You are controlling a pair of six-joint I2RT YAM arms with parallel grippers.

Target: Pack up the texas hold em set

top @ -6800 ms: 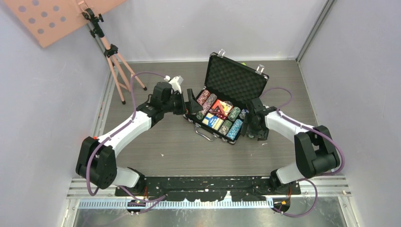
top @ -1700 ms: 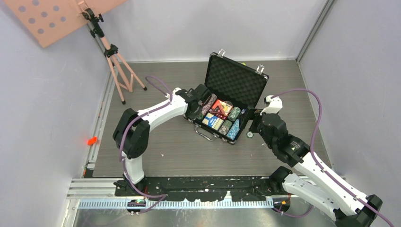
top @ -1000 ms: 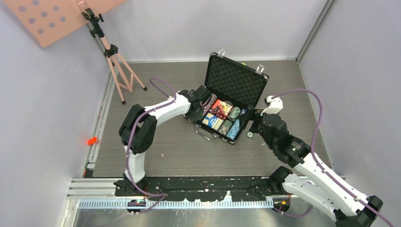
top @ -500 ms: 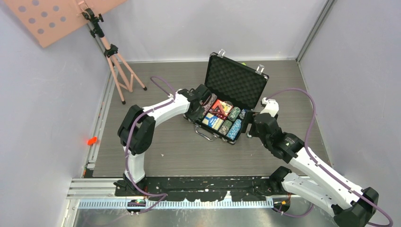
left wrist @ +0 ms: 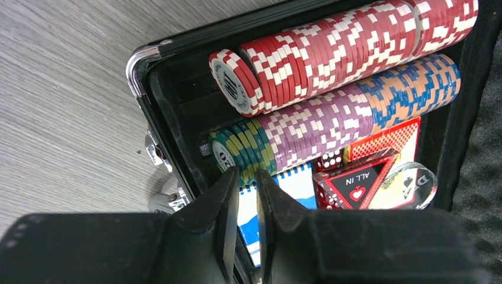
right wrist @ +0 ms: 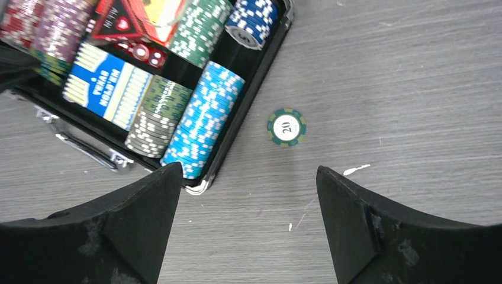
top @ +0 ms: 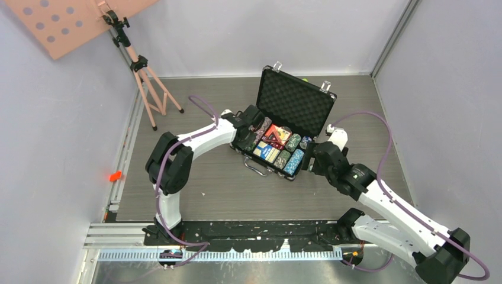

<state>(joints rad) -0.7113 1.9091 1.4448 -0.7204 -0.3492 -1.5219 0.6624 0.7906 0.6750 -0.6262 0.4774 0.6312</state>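
Observation:
The loose green chip is still on the tabletop outside the case. I will lower my right gripper onto it next, with its open fingers on both sides of the chip's rim.
The black briefcase lies open at mid table, its foam lid upright. Its tray holds rows of poker chips, a blue card deck, red dice and an "ALL IN" triangle. My left gripper is inside the left end of the case. Its jaws stand a narrow gap apart with nothing between them, tips against the green chips. My right gripper hovers wide open over bare table by the case's right end. A loose green "20" chip lies just beyond its fingertips.
A pink tripod with a pink perforated board stands at the back left. A small red object sits on the left edge rail. Grey walls close in the table on three sides.
My right arm has risen, still close to the case's right end. My left gripper stays at the case's left end, its jaws having widened a little and then narrowed.

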